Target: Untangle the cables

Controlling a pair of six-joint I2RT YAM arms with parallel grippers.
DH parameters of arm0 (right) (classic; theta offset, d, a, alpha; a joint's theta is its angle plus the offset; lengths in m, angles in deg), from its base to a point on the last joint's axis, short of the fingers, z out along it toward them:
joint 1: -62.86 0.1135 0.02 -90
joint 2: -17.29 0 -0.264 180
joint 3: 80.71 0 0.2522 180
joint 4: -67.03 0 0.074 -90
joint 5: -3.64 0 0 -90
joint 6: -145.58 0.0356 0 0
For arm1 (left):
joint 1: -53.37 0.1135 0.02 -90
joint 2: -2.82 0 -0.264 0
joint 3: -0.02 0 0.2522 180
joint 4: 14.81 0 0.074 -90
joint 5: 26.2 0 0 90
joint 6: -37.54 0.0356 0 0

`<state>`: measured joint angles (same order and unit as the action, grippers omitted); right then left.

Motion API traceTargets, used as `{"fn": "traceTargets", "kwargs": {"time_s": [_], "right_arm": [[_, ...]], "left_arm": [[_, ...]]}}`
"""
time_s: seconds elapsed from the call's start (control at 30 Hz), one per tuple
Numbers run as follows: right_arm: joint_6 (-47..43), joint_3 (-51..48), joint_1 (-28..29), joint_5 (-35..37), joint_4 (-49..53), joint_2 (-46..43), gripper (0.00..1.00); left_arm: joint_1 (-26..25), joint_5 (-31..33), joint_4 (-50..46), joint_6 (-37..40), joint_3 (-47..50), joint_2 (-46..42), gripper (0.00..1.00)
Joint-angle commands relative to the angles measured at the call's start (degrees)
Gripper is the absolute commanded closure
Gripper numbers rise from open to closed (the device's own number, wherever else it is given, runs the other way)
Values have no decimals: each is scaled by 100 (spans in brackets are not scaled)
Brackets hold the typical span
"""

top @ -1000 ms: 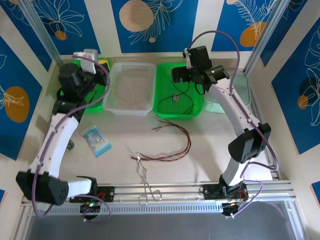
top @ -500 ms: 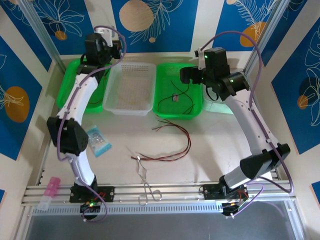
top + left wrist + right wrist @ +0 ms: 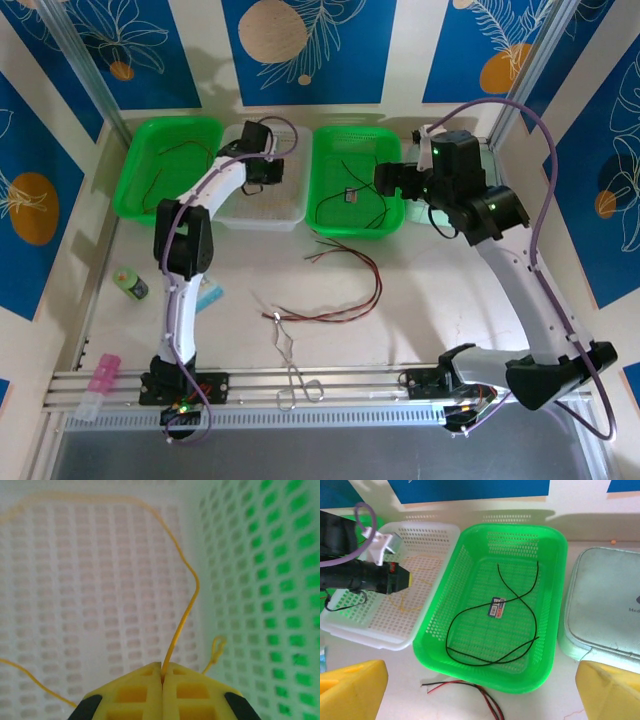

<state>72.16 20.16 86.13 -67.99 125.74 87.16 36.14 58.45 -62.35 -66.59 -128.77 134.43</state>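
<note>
The loop of the yellow cable already crosses the white basket's bottom, so I will next move my left gripper back to the white basket's near part and let go of the cable there.
My left gripper [image 3: 163, 672] is shut on a thin yellow cable [image 3: 190, 582] that loops up across the floor of the white basket [image 3: 75, 580]. From above, the left gripper [image 3: 265, 166] hangs over the white basket [image 3: 290, 215]. My right gripper [image 3: 480, 685] stands open, high over the near rim of the middle green basket [image 3: 555, 605], with nothing between its fingers. A black cable [image 3: 520, 600] lies coiled in that basket. A red and dark cable pair [image 3: 352, 290] lies on the table in front. Another dark cable [image 3: 165, 160] lies in the left green basket [image 3: 135, 205].
Silver forceps [image 3: 290, 360] lie near the front rail. A small green bottle [image 3: 130, 285] and a pink item [image 3: 100, 375] sit at the left. A pale lidded box [image 3: 605, 605] stands right of the middle basket. A small label [image 3: 496, 606] lies in that basket.
The left arm has swung from the far left corner over to the white basket, gripper still shut. The right arm has drawn back to the right, gripper still open.
</note>
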Motion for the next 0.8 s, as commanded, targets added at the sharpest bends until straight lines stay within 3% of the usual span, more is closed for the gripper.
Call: {"fn": "traceTargets", "kwargs": {"time_s": [0.0, 0.1, 0.23, 0.3, 0.4, 0.47, 0.6, 0.77], "right_arm": [[152, -129, 98, -21, 96, -179, 3], [169, -203, 125, 7, 101, -235, 3], [155, -176, 227, 168, 139, -221, 3], [149, -149, 310, 277, 166, -187, 3], [140, -141, 479, 454, 276, -126, 3], [225, -160, 553, 476, 337, -130, 3], [566, -344, 702, 474, 464, -254, 4], [1621, -1023, 1137, 844, 745, -506, 4]], "left_arm": [[34, -216, -719, -217, -167, 132, 100], [32, -227, -752, -292, -102, 189, 100], [20, -335, -206, -159, 253, -196, 88], [14, -71, 88, -232, 480, -469, 50], [18, 207, 148, -109, 505, -769, 40], [5, 408, 215, 4, 594, -1027, 25], [1, 665, 447, 229, 926, -1667, 20], [-44, 493, 239, 442, 1343, -2582, 20]]}}
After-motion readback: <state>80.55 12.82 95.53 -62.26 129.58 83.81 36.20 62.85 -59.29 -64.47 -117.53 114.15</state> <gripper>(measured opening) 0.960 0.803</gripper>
